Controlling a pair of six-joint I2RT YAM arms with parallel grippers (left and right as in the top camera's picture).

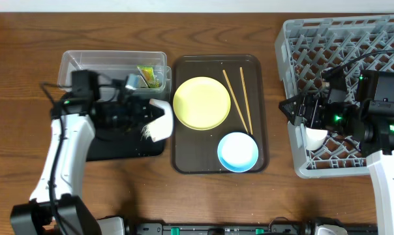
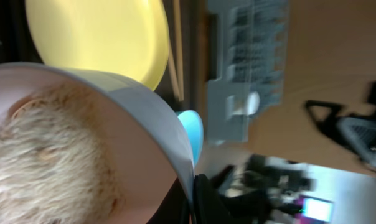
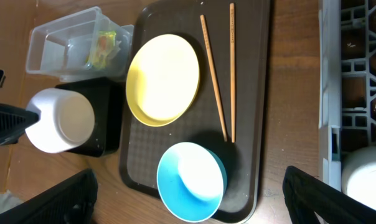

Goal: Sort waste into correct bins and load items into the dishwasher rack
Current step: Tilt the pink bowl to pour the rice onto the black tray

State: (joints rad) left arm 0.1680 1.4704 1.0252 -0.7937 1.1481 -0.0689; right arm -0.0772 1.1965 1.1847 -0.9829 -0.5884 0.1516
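Observation:
Next, my left gripper tips further over the black tray, as rice still lies in the bowl. Then it lowers onto the serving tray's bare near corner (image 1: 194, 155) and releases.
My left gripper (image 1: 149, 116) is shut on the rim of the white bowl (image 1: 162, 121), which is tipped on its side over the shallow black tray (image 1: 119, 149). In the left wrist view a clump of pale rice (image 2: 45, 155) lies inside the bowl (image 2: 157, 118), and a black finger (image 2: 206, 199) clamps its edge. The yellow plate (image 1: 201, 103), two chopsticks (image 1: 239, 101) and light-blue bowl (image 1: 237, 151) lie on the brown serving tray (image 1: 184, 163). My right gripper (image 1: 293, 109) hangs open and empty over the left edge of the grey rack (image 1: 353, 39).
The clear tub (image 1: 86, 62) behind the black tray holds the yellow-green wrapper (image 1: 148, 77). A white rounded dish (image 1: 316, 136) sits in the rack under my right arm. The right wrist view looks down on the blue bowl (image 3: 191, 180) between its fingers (image 3: 57, 199).

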